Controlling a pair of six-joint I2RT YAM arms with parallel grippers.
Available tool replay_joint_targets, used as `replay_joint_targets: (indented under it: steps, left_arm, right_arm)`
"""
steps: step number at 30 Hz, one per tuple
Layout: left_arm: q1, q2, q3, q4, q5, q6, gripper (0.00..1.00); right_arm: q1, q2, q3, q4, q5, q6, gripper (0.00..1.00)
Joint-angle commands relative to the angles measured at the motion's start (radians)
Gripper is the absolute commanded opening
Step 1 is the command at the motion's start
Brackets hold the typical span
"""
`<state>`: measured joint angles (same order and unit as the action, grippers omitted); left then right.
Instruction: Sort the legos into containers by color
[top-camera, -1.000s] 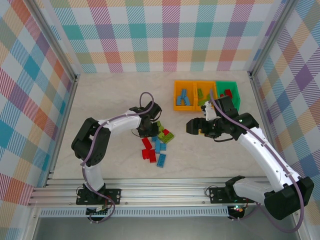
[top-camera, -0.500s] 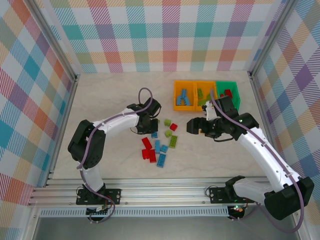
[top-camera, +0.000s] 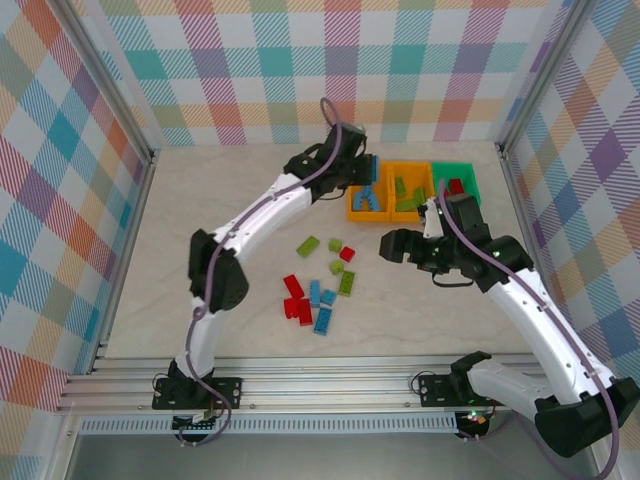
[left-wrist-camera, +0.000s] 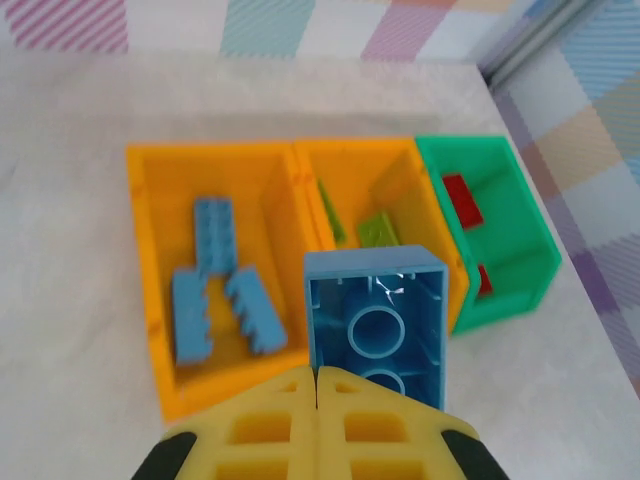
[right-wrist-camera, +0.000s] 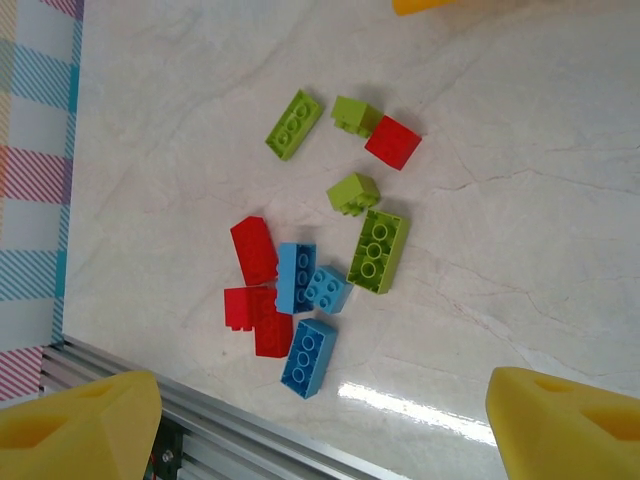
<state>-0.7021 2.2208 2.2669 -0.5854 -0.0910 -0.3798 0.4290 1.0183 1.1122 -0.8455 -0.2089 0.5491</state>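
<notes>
The robot's left gripper is going to lower the blue lego into the orange container with blue legos.
My left gripper (top-camera: 352, 152) hangs over the bins at the back, shut on a blue lego (left-wrist-camera: 375, 320) seen from its hollow underside. Below it stand the left orange container (left-wrist-camera: 146, 270) with three blue legos (left-wrist-camera: 214, 234), the middle orange container (left-wrist-camera: 402, 186) with lime green legos (left-wrist-camera: 378, 229), and the green container (left-wrist-camera: 526, 246) with red legos (left-wrist-camera: 461, 200). My right gripper (right-wrist-camera: 320, 425) is open above the loose pile, its yellow fingers (right-wrist-camera: 80, 425) wide apart. Loose legos lie on the table: lime green (right-wrist-camera: 294, 124), red (right-wrist-camera: 392, 142), blue (right-wrist-camera: 309, 357).
The three containers (top-camera: 352, 192) sit in a row at the back right of the pale table (top-camera: 200, 220). The loose pile (top-camera: 320, 290) lies mid-table between the arms. A metal rail (top-camera: 300, 375) runs along the near edge, with checked walls around.
My left arm has swung from the pile up to the bins, carrying the blue lego. A lime green lego now lies at the back of the pile. The right gripper has barely moved.
</notes>
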Motion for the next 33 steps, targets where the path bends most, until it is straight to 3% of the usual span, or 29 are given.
replay_joint_targets:
  steps: [1, 6, 11, 18, 21, 26, 33]
  left_arm:
    - [0.002, 0.172, 0.177, -0.037, -0.077, 0.09, 0.0]
    - [0.009, 0.279, 0.31, -0.001, -0.081, 0.101, 0.03]
    - [0.009, 0.277, 0.31, 0.024, -0.045, 0.103, 0.3]
    - [0.009, 0.17, 0.286, -0.042, 0.017, 0.09, 0.32]
    - [0.004, -0.01, 0.091, 0.003, 0.065, 0.098, 0.33]
    - [-0.002, -0.509, -0.541, 0.289, 0.1, 0.18, 0.35]
    - [-0.014, -1.064, -1.024, 0.185, 0.192, 0.483, 0.53]
  right_arm:
    - [0.001, -0.025, -0.005, 0.012, 0.019, 0.023, 0.85]
    - [0.001, -0.048, -0.012, -0.004, 0.023, 0.026, 0.86]
    - [0.0, -0.059, -0.02, -0.003, 0.023, 0.03, 0.86]
    - [0.0, -0.047, -0.023, 0.005, 0.017, 0.035, 0.86]
    - [0.001, -0.034, -0.033, 0.016, 0.023, 0.045, 0.86]
    - [0.011, 0.071, -0.021, 0.023, -0.006, 0.078, 0.82]
    - [0.125, 0.27, 0.01, 0.066, 0.051, 0.156, 0.81]
